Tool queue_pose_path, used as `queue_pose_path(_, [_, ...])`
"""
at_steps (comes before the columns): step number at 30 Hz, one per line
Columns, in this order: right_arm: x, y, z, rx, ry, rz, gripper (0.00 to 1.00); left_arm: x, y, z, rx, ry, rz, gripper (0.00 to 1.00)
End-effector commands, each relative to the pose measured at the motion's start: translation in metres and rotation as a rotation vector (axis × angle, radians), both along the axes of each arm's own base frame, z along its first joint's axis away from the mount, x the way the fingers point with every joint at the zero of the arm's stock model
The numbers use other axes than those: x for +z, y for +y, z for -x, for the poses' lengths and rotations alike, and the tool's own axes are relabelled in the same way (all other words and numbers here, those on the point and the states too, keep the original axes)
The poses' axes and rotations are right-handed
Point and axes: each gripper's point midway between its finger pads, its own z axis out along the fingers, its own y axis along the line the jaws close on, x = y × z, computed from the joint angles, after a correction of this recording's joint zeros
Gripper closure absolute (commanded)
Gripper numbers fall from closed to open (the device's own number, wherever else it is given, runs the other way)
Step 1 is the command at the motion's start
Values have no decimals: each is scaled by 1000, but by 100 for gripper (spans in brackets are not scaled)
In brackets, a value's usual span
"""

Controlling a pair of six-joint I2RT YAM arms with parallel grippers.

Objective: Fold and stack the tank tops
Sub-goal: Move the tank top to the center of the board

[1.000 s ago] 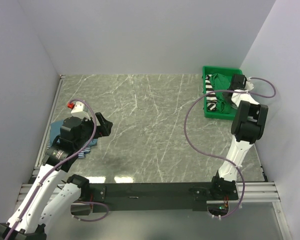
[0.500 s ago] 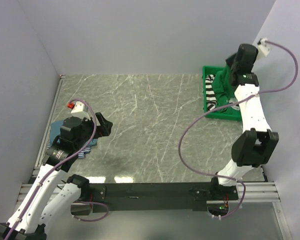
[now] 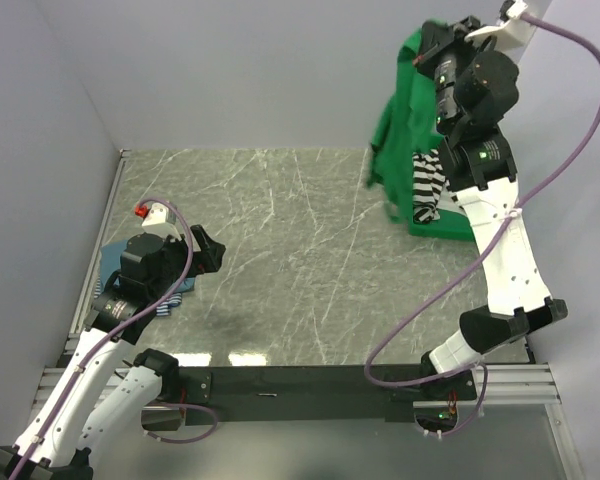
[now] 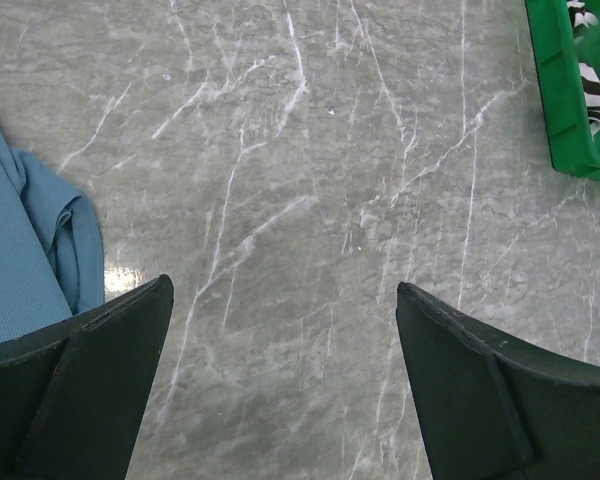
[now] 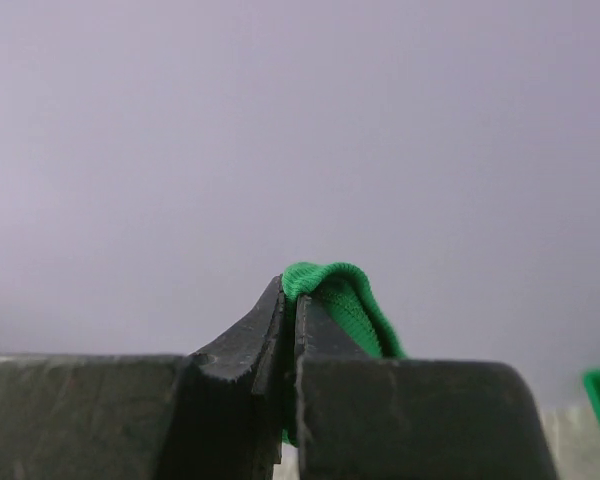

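Observation:
The part of the table beside the bin [image 3: 442, 229] is empty. My right gripper will next move down toward that bare middle of the table to release the plain green tank top.
My right gripper [image 3: 427, 43] is raised high at the back right, shut on the plain green tank top [image 3: 398, 125], which hangs down over the table. In the right wrist view the jaws [image 5: 292, 300] pinch a green fold [image 5: 345, 300]. The black-and-white striped tank top [image 3: 429, 187] lies in the green bin [image 3: 442, 229]. A solid blue tank top [image 4: 25, 260] and a blue-white striped one [image 3: 180, 288] lie at the left edge, mostly hidden under my left arm. My left gripper [image 4: 285, 330] is open and empty above bare table.
The green plastic bin stands at the back right of the grey marble table [image 3: 280, 250]; its corner shows in the left wrist view [image 4: 565, 95]. Pale walls close in the table on three sides.
My right arm has risen from the bin, lifting the green tank top up and out until it hangs high. The striped top is still in the bin. The left arm has not moved.

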Motion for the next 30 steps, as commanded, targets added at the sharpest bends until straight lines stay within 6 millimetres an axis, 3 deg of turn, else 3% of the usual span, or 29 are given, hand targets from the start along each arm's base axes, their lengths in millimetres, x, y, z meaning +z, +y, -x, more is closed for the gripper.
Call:
queue_pose_path(1, [45,4,23,-15,-110,29,100,7,0,-2,-5,-35,-8,1])
queue_pose_path(3, [34,15,21,10,-94,29,100,6,1,-2,-4,-34,-9,1])
queue_pose_path(4, [11,22,14,29,-46,40,100,6,1,-2,-4,-34,-9,1])
queue_pose_path(6, [-11,33,15,78,-8,22,100,6,0,-3,-4,-34,-9,1])
queue_pose_path(7, [-58,48,3,107,85,38,100,5,0,-3,-4,-32,-10,1])
queue_pose_path(9, [-94,62,8,157,137,-22,100,4,1,-4,4,-26,-13,1])
queue_pose_path(10, [-160,79,4,188,260,-26,100,4,2,-4,7,-26,-14,1])
queue_pose_path(11, [-182,87,7,209,292,-33,94,3,3,-4,11,-21,-18,1])
queue_pose_path(12, [-208,94,10,221,340,-35,76,2,3,-4,16,-18,-19,1])
queue_pose_path(13, [-257,110,19,251,435,-23,65,2,4,-5,17,-16,-21,1])
queue_pose_path(15, [-295,114,27,238,511,9,47,3,3,-5,16,-18,-19,1])
queue_pose_path(16, [-313,114,33,225,547,28,44,1,3,-5,14,-14,-21,1])
queue_pose_path(18, [-331,106,45,193,605,49,38,0,2,-6,13,-8,-22,1])
queue_pose_path(23, [-376,65,63,31,706,71,36,-1,-2,-7,0,0,-12,1])
queue_pose_path(26, [-403,53,62,16,774,94,36,-4,-11,-12,-11,42,34,1])
queue_pose_path(30, [-434,38,39,24,853,94,36,-18,-43,-30,-66,139,163,5])
